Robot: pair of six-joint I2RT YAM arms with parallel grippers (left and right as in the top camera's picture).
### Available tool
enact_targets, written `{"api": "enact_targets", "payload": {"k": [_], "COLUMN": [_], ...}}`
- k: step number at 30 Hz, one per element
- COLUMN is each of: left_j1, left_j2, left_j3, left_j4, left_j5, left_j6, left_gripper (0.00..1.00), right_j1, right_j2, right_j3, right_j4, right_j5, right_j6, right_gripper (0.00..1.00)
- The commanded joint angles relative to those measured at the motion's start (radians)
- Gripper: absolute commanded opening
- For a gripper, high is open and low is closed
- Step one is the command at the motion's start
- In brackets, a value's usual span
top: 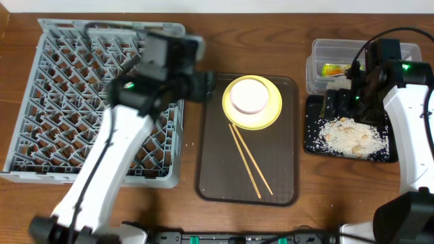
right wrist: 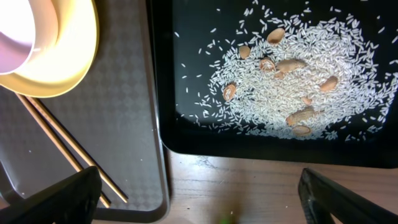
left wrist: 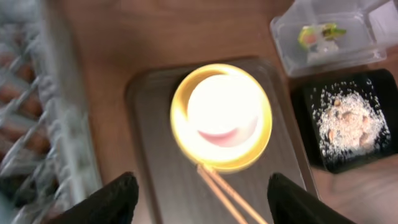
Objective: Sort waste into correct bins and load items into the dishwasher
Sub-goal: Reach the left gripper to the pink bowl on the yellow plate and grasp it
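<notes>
I will next lower my left gripper to the pink bowl's rim [top: 267, 95] [left wrist: 257, 106] on the side away from the rack.
A round yellow plate [top: 253, 103] with a pink bowl [top: 249, 95] on it sits at the far end of the brown serving tray [top: 217, 169]. Two chopsticks [top: 249, 160] lie on the tray in front of the plate. Pale rice crumbs [top: 349, 135] lie in the black tray [top: 312, 139]. The yellow-green wrapper [top: 332, 69] lies in the clear tub [top: 319, 51], with a pale scrap [left wrist: 323, 51] beside it. My left gripper [top: 203, 87] is open and empty between the grey rack [top: 41, 102] and the plate [left wrist: 186, 146]. My right gripper [top: 337, 102] is open and empty over the black tray's far-left corner [right wrist: 186, 134]. The blue bowl and the cup are out of view.
Brown nut-shell pieces [right wrist: 292, 65] lie among the rice. The left arm [top: 122, 135] crosses over the rack's right side. Bare wood table [right wrist: 236, 186] shows between the serving tray and the black tray.
</notes>
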Motion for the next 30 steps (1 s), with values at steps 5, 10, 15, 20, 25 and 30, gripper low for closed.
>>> {"api": "enact_targets", "payload": {"k": [5,10,15,20,25,30], "left_j1": [-0.189,-0.275,-0.325,-0.340,-0.343,-0.344], "left_j2": [0.222,0.340,0.451,0.543,0.602,0.622], "left_j3": [0.035,0.035,0.035,0.035,0.035,0.035], "left_j4": [0.219,0.260,0.280,0.287,0.288,0.293], "left_j5": [-0.122,-0.177,-0.249,-0.254,-0.254,-0.293], "left_j6": [0.058,0.135,0.165,0.164,0.165,0.164], "left_gripper": [0.70,0.70,0.70,0.70,0.67,0.38], "right_j1": [-0.013,-0.013,-0.012,-0.012,-0.012,-0.012], "right_j2": [-0.018,-0.018,-0.018,-0.018,-0.018,-0.018], "right_j3": [0.019,0.019,0.019,0.019,0.019,0.019], "right_j4": [-0.007,-0.007,-0.008,-0.008,-0.008,-0.008], "right_j5": [0.002,0.002,0.002,0.002,0.002,-0.002], "right_j6": [0.002,0.009,0.009,0.009,0.009,0.009], "right_gripper": [0.99,0.99,0.99,0.99,0.99,0.99]}}
